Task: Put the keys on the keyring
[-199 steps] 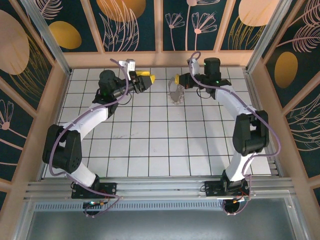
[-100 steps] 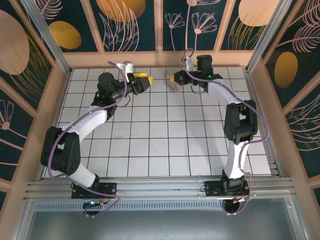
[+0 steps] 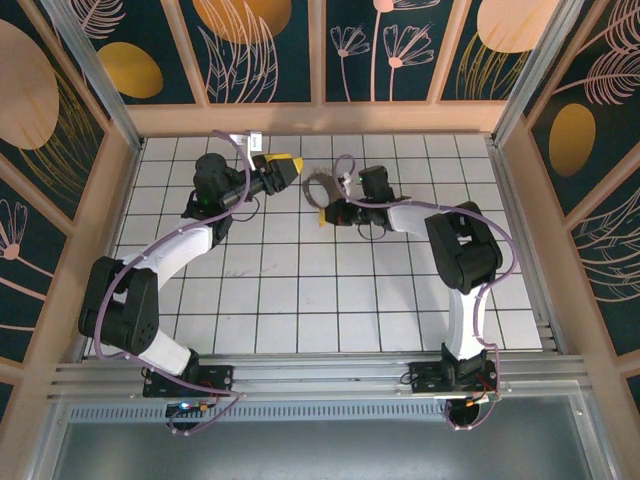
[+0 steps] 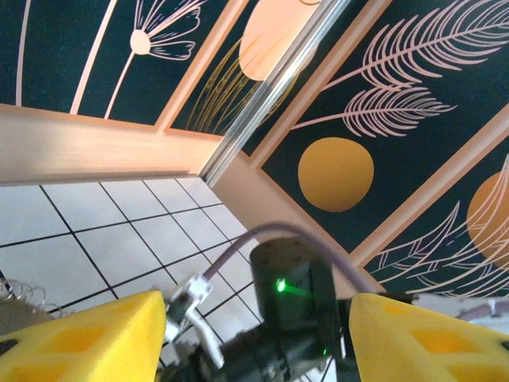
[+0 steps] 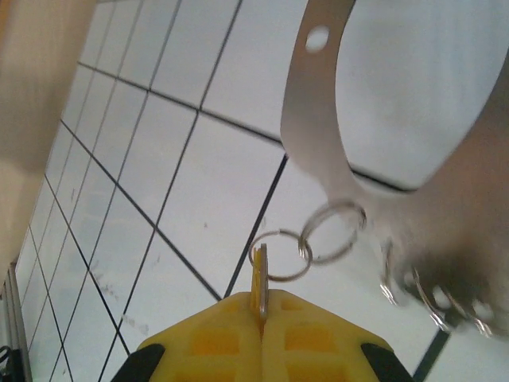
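Note:
The key's small ring already links to the keyring. So the right gripper draws back toward the tiles' near side next, over the bare tiles, and releases the key [image 5: 259,274].
My right gripper [image 5: 261,306] is shut on the keys [image 5: 259,274], which I see edge-on as a thin silver strip beside a yellow one between the yellow fingers. A small wire ring runs through the keys' heads and links to a second small ring. That ring hangs by the keyring [image 5: 306,135], a broad silvery band with more small rings along its rim. From above, the right gripper [image 3: 322,214] sits just near of the keyring [image 3: 322,186]. My left gripper [image 3: 283,168] stands open to the keyring's left, gripping nothing. Between its fingers [image 4: 87,334] I see the right arm's wrist.
The white tiled floor [image 3: 300,290] lies bare toward the near side. A wooden ledge [image 3: 320,118] and patterned wall panels close the back and sides. The right arm's purple cable [image 4: 238,255] arcs just ahead of the left gripper [image 4: 256,306].
The right gripper has swung left and toward the near side, carrying the keys and keyring close to the left gripper. The left gripper has barely moved and stays open.

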You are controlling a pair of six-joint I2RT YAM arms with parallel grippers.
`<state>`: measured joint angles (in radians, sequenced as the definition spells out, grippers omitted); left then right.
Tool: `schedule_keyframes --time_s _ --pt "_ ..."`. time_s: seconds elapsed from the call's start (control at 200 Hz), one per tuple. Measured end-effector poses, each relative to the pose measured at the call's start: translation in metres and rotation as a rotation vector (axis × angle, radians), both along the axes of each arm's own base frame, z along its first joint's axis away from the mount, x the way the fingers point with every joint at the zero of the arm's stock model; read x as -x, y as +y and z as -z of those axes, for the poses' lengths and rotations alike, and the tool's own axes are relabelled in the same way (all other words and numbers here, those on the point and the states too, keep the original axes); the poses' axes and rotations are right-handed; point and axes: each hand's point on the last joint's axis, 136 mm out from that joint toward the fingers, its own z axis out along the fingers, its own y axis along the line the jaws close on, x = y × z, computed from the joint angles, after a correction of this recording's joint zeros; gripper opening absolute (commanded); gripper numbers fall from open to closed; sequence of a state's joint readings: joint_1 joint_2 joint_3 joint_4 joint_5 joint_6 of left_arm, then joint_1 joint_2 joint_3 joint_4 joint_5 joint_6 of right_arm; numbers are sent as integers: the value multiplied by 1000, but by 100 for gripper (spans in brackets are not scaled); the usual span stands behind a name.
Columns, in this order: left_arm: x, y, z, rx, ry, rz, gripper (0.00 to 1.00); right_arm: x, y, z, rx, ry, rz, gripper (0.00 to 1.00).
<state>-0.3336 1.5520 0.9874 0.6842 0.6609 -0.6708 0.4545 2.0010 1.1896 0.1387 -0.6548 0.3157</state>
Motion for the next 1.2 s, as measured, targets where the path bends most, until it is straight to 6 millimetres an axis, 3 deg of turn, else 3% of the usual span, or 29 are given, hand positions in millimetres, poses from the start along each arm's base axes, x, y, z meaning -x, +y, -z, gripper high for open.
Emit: schedule_keyframes --time_s 0.155,0.405,0.506,0.661,0.741,0.821,0.961,1.101,1.201 --pt "0 2 0 6 24 -13 63 16 8 13 -9 51 14 0" --pt "0 3 7 2 71 -17 63 19 21 8 -38 43 21 0" --pt "0 3 7 6 77 -16 63 29 29 11 -39 57 4 17" --pt "0 2 7 12 85 -12 64 63 47 22 -27 94 -68 42" --pt "1 2 7 14 89 -8 64 83 50 23 -26 110 -103 46" --pt "2 1 6 17 92 -4 65 93 46 13 -35 102 -110 49" --pt "3 2 3 26 90 -6 71 88 35 -25 -77 27 -87 58" --pt "15 9 2 28 81 -21 98 82 17 -59 -113 -46 -47 64" --pt "18 16 0 17 63 -65 99 75 -2 -75 -120 -91 0 74"
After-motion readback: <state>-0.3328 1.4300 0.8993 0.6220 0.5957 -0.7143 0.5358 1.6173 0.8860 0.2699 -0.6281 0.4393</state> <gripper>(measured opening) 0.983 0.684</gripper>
